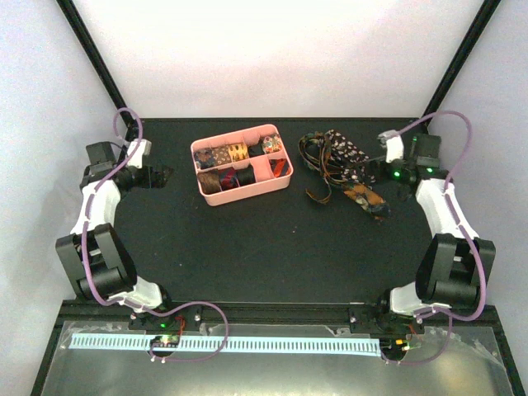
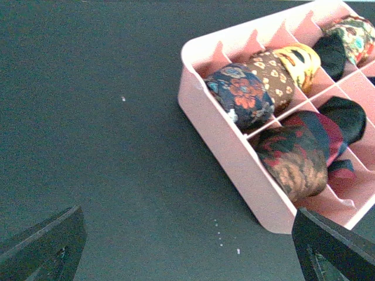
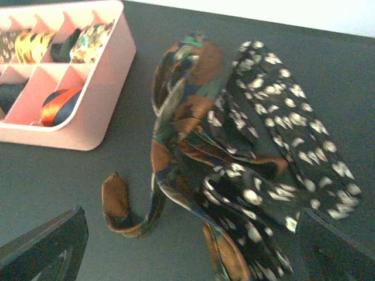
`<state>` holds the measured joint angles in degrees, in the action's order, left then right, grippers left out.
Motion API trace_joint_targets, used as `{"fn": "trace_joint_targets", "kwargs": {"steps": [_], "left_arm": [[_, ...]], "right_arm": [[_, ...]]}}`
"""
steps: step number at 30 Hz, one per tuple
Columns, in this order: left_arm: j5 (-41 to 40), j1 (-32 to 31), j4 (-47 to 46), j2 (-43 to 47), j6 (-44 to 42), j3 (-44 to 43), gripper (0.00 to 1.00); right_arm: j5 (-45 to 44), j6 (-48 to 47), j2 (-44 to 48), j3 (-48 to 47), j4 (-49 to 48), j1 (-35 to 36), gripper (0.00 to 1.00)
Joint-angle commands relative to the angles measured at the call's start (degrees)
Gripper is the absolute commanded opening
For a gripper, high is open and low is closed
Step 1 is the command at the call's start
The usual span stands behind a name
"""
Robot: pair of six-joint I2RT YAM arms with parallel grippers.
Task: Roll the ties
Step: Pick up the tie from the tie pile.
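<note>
My right gripper is above the tie pile's right side in the top view, and the patterned tie's bunched middle (image 1: pixel 332 172) lies toward the tray (image 1: pixel 283 183), so I need to lower the gripper to the left in the top view next.
Loose ties lie tangled in a heap (image 1: pixel 342 165) on the black table, right of the pink tray (image 1: pixel 283 183). In the right wrist view the heap holds a dark orange-brown-blue tie (image 3: pixel 181 126) and a black tie with white speckles (image 3: pixel 281 126). My right gripper (image 1: pixel 378 173) is open beside the heap's right edge and holds nothing; the heap lies between its fingers (image 3: pixel 44 249) in the wrist view. My left gripper (image 1: pixel 165 176) is open and empty, left of the tray. Several rolled ties (image 2: pixel 243 93) sit in the tray's compartments.
The pink divided tray (image 2: pixel 225 149) stands at the back middle of the table. Black frame posts run up at both back corners. The arm bases and a cable rail lie along the near edge.
</note>
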<state>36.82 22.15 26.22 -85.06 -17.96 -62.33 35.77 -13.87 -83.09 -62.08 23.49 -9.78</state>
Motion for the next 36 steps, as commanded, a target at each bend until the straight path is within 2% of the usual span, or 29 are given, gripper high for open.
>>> {"fn": "trace_joint_targets", "kwargs": {"steps": [1, 4, 7, 12, 18, 22, 27, 36], "left_arm": [[-4.1, -5.0, -0.6, 3.9, -0.9, 1.5, 0.99], [-7.1, -8.2, -1.2, 5.6, -0.6, 2.6, 0.99], [-7.2, -9.3, -1.6, 6.7, 0.1, 3.2, 0.99], [-6.7, -9.4, -0.9, 7.7, 0.1, 4.0, 0.99], [-5.9, -9.5, -1.1, 8.2, 0.5, 4.6, 0.99], [-6.2, -9.6, -1.0, 8.5, 0.8, 4.3, 0.99], [-6.7, -9.6, -0.5, 9.4, 0.4, 4.2, 0.99], [-7.1, -9.6, 0.5, 10.4, -0.2, 3.6, 0.99]], "right_arm": [[-12.8, -3.0, -3.4, -4.0, 0.3, 9.7, 1.0], [-19.7, -3.9, -8.3, -7.8, 0.6, 16.2, 0.96], [-26.0, -4.4, -14.3, -12.1, 2.2, 20.6, 0.86], [-32.1, -4.9, -20.5, -14.3, 1.6, 23.3, 0.77], [-34.7, -6.0, -25.8, -14.4, 1.1, 24.3, 0.61], [-36.2, -6.3, -27.4, -14.6, 1.6, 24.5, 0.4], [-35.7, -7.1, -22.6, -12.9, 2.3, 24.5, 0.04], [-39.7, -12.7, -10.6, -13.1, 7.1, 24.3, 0.02]]}}
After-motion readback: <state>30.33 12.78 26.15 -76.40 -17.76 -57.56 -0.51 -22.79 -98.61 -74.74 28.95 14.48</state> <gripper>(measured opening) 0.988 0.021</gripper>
